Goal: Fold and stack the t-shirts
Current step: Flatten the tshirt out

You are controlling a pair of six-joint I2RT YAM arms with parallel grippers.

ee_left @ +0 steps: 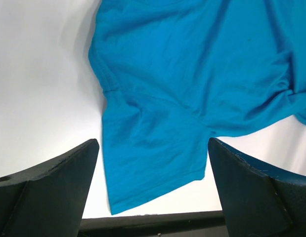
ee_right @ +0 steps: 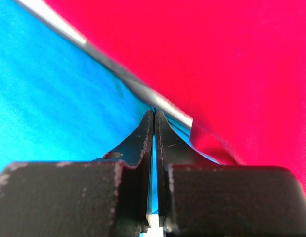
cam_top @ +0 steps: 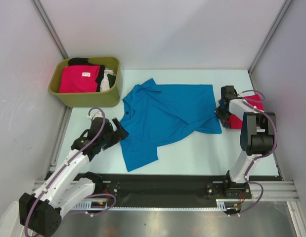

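The sleeve's near corner [cam_top: 128, 168] [ee_left: 114, 207] is next for my left gripper, which moves back toward the black bar and down onto it. My right gripper already pinches the blue t-shirt's other side, hence this move.
A bright blue t-shirt [cam_top: 167, 116] [ee_left: 192, 74] [ee_right: 54, 98] lies spread and rumpled in the middle of the table, one sleeve pointing toward the near edge. My right gripper [cam_top: 222, 111] [ee_right: 154, 112] is down at its right edge, shut, with a thin strip of blue cloth showing between the fingers. A red t-shirt [cam_top: 255, 103] [ee_right: 232, 64] lies just right of that gripper, partly hidden by the arm. My left gripper [cam_top: 120, 131] [ee_left: 153, 143] hovers wide open over the blue shirt's left sleeve, holding nothing.
An olive-green tub [cam_top: 88, 98] stands at the back left with a crimson-pink t-shirt [cam_top: 81, 79], a black one [cam_top: 81, 61] and a white one [cam_top: 109, 79] inside. Grey walls close in both sides. A black rail [cam_top: 162, 185] runs along the near edge.
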